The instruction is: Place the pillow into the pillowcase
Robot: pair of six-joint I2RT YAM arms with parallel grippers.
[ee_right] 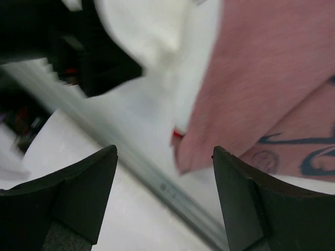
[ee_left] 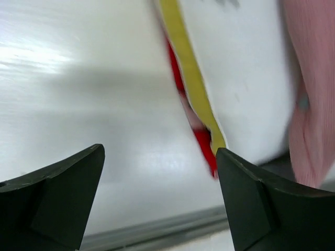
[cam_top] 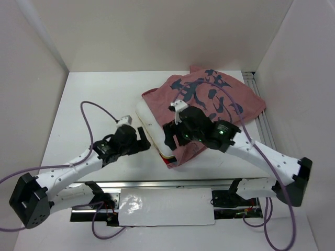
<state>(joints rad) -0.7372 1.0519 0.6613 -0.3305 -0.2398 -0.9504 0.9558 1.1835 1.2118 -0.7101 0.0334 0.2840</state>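
My right gripper is going outward and to the left in the top view next, then down onto the pillowcase hem's far corner (cam_top: 144, 95), because the white pillow sticks out beside it.
The pillowcase (cam_top: 209, 97) lies at the back right, faded pink-red face with dark blue marks up, draped over most of the pillow. The white pillow (cam_top: 148, 121) sticks out at its left side. My left gripper (cam_top: 145, 138) is open and empty just left of the pillow's near-left corner. In the left wrist view (ee_left: 159, 151) the pillow (ee_left: 235, 68), its yellow edge (ee_left: 191, 68) and a strip of red cloth (ee_left: 201, 138) lie ahead. My right gripper (cam_top: 168, 137) is open and empty above the near corner of the pillowcase (ee_right: 261, 78); its wrist view (ee_right: 165, 151) shows the pillow (ee_right: 146, 26).
A metal rail (cam_top: 157, 183) runs along the table's near edge and another (cam_top: 261, 115) along the right side. White walls close the back and both sides. A white sheet (cam_top: 162, 206) lies between the arm bases. The left gripper body (ee_right: 94, 57) shows in the right wrist view.
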